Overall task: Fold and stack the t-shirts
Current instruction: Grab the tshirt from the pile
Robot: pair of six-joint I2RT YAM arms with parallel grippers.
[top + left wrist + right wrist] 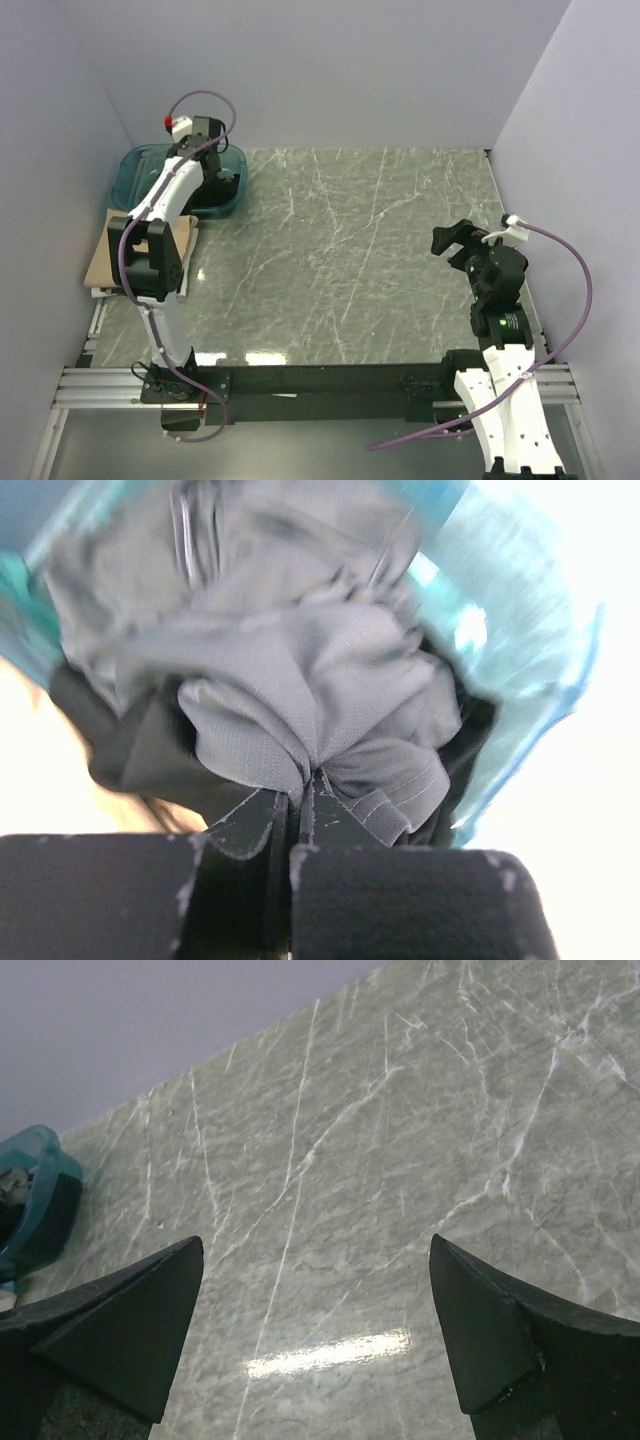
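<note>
My left gripper will raise the crumpled grey shirt high above the teal tub's rim, since the tub surrounds the gripper, then release it from up there and let it drop.
In the left wrist view, a crumpled dark grey t-shirt [300,670] fills the teal tub [500,630], with a black t-shirt [140,750] under it. My left gripper [300,800] is shut on a bunched fold of the grey shirt. From above, that gripper [222,175] reaches down into the tub [150,165] at the back left. A tan t-shirt [105,262] lies flat at the table's left edge, partly under the left arm. My right gripper [455,240] hovers open over the right side of the table, with only marble between its fingers [130,1320].
The grey marble tabletop [350,260] stretches between the arms. White walls close the left, back and right sides. The tub's end [35,1190] shows at the far left of the right wrist view. A black rail [320,380] runs along the near edge.
</note>
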